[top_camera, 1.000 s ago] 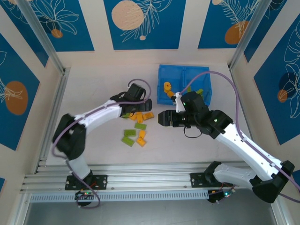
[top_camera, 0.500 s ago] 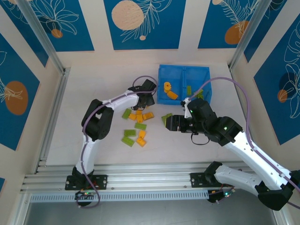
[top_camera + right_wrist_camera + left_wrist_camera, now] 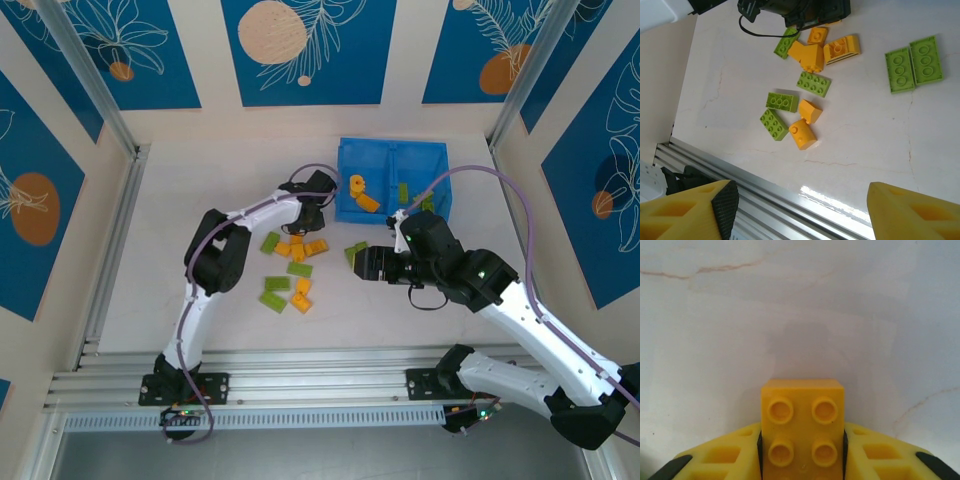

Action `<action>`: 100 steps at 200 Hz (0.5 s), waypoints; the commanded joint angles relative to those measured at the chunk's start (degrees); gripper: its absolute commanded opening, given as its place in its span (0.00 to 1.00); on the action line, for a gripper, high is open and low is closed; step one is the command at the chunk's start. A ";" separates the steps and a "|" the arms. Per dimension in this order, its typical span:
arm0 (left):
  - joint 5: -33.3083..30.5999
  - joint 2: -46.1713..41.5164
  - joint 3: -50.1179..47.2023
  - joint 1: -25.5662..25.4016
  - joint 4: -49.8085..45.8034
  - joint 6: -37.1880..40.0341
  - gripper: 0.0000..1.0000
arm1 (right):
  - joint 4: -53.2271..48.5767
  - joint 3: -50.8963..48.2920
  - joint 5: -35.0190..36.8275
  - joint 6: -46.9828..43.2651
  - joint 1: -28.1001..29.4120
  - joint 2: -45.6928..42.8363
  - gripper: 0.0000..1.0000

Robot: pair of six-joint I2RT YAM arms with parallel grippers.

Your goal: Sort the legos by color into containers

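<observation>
My left gripper will rise over the blue bin's side to the container of orange-yellow legos across it, stay high above the bottom and release the matching lego.
In the left wrist view an orange-yellow lego (image 3: 802, 432) with its studs facing the camera sits clamped between my left gripper (image 3: 802, 450) fingers, just above the pale table. From above, that gripper (image 3: 314, 213) is at the far end of the loose pile, close to the blue bin's left wall (image 3: 340, 185). The bin's left container holds orange-yellow legos (image 3: 358, 186); the right container holds green legos (image 3: 404, 192). My right gripper (image 3: 362, 263) stands open beside two green legos (image 3: 355, 251), with nothing between its fingers (image 3: 692, 212).
Loose green legos (image 3: 274, 292) and orange-yellow legos (image 3: 302, 294) lie scattered at the table's middle, seen too in the right wrist view (image 3: 802, 102). An aluminium rail (image 3: 320, 365) runs along the near edge. Open table lies to the left.
My left gripper has shut on an orange-yellow lego at the pile's far end. The right arm drew back toward the near right, and its jaws opened wider.
</observation>
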 commanded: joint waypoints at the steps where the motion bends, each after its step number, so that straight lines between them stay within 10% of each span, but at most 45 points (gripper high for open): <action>1: 4.04 -4.15 -3.23 0.31 -0.22 2.30 0.30 | -0.85 -0.25 0.32 0.94 0.37 -0.02 0.71; 100: -5.74 -25.07 0.09 -12.46 9.46 21.17 0.26 | -0.22 -1.10 10.21 3.90 0.41 -5.42 0.72</action>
